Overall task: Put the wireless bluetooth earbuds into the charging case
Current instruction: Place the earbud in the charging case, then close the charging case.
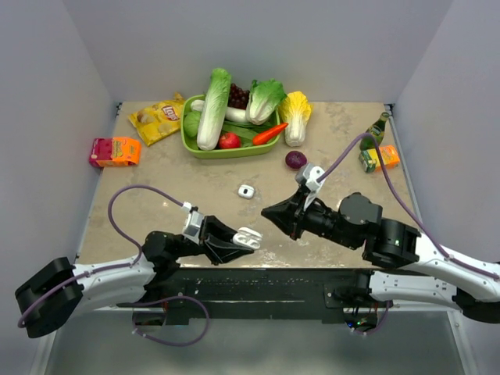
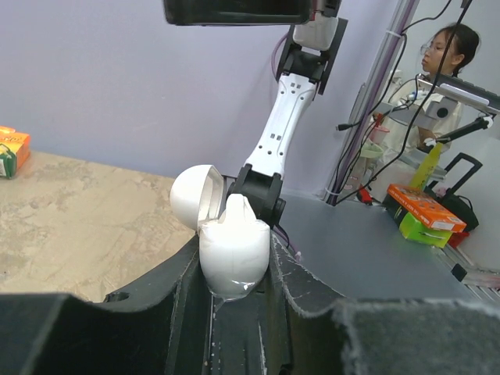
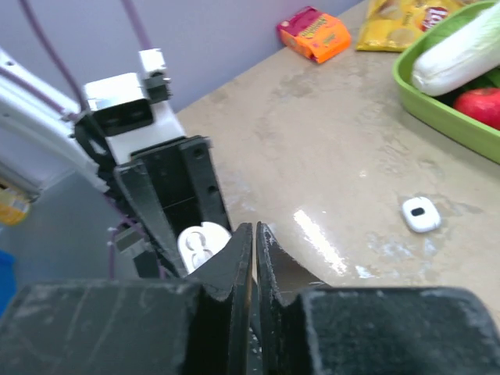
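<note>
The left gripper moves outward and down next to release the case [image 1: 248, 236], since the tabletop [image 1: 218, 190] there, beside the small white piece, is clear.
My left gripper [image 1: 251, 237] is shut on the white charging case [image 1: 248, 236] and holds it above the table's front edge. In the left wrist view the case [image 2: 234, 250] sits upright between the fingers, its rounded lid [image 2: 194, 197] hinged open. A white bud-shaped earbud [image 2: 237, 209] sticks up from its top. My right gripper [image 1: 269, 212] is shut just right of the case, and nothing shows between its fingers [image 3: 255, 230]. The right wrist view shows the case's two wells [image 3: 201, 244]. A small white rounded piece with a dark centre [image 1: 247, 191] lies on the table beyond both grippers.
A green basket [image 1: 187, 139] of vegetables stands at the back centre. A yellow chips bag [image 1: 158, 119] and an orange-pink box [image 1: 114, 151] lie at the left. A purple onion [image 1: 295, 159], a bottle [image 1: 377, 130] and a juice box [image 1: 380, 158] are at the right.
</note>
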